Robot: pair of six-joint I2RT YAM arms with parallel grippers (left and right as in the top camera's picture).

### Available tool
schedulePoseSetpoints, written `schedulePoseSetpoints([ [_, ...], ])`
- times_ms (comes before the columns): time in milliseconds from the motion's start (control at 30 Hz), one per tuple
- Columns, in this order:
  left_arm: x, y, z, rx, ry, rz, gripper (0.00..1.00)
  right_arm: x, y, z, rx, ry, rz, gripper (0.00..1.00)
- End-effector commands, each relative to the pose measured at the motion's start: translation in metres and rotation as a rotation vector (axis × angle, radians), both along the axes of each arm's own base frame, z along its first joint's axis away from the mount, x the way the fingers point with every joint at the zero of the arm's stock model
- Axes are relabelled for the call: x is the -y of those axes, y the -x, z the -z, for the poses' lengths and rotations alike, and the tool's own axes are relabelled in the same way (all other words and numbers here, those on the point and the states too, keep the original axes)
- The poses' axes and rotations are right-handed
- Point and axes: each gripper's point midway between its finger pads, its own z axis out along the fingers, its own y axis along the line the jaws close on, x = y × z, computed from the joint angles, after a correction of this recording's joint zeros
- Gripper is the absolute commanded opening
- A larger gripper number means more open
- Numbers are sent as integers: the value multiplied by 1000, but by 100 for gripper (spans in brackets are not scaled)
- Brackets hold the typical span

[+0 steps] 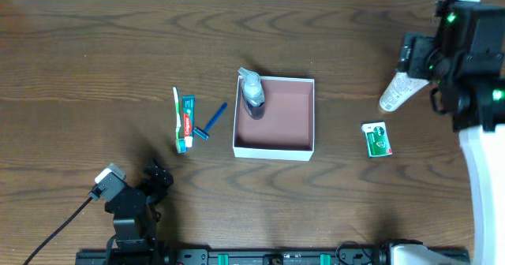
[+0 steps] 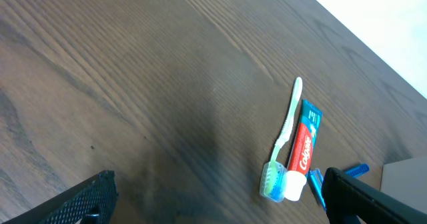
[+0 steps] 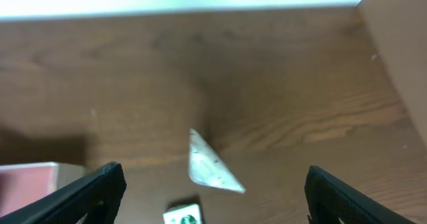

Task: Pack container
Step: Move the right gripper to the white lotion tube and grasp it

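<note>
The robot's right gripper will next go down onto the white tube's thin top edge [image 1: 420, 80] and close, because that edge stands below the gripper and between its open fingers.
The container [image 1: 274, 148], white outside and reddish-brown inside, sits mid-table with a clear pump bottle [image 1: 252, 94] standing in its far left corner. A toothbrush [image 1: 177, 117], a toothpaste tube [image 1: 188, 123] and a blue razor [image 1: 211, 121] lie to its left; all three show in the left wrist view, the toothbrush [image 2: 283, 141], the tube [image 2: 303, 151] and the razor [image 2: 353, 171]. A white tube [image 1: 397, 91] and a green packet [image 1: 378, 139] lie to its right. My right gripper [image 3: 213, 191] is open above the white tube [image 3: 210, 165]. My left gripper [image 2: 220, 201] is open near the front left.
The green packet [image 3: 183, 215] and a corner of the container [image 3: 40, 184] show at the bottom of the right wrist view. The table's far edge [image 3: 200, 11] meets a pale wall. A cable [image 1: 55, 229] trails from the left arm.
</note>
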Motion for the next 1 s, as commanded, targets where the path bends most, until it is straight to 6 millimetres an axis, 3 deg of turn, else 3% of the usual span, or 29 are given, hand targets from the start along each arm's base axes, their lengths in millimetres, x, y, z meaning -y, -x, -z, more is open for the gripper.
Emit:
schedulePoseSetpoints([
  [0, -1, 1, 7, -16, -10, 0, 98, 4, -15, 37, -104, -57, -116, 85],
  [200, -1, 1, 7, -16, -10, 0, 98, 8, -18, 96, -281, -157, -161, 75],
  [333, -1, 1, 7, -16, -10, 0, 98, 6, -15, 119, -362, -184, -162, 66],
  [533, -1, 1, 7, -16, -10, 0, 98, 5, -12, 125, -388, -190, -160, 46],
  [667, -1, 1, 7, -16, -10, 0, 98, 6, -9, 126, -402, -191, -155, 22],
  [800, -1, 1, 7, -16, -10, 0, 98, 5, -6, 127, -413, -194, -152, 4],
  [967, -1, 1, 7, -16, -10, 0, 98, 5, -7, 126, -408, -200, -142, 1],
])
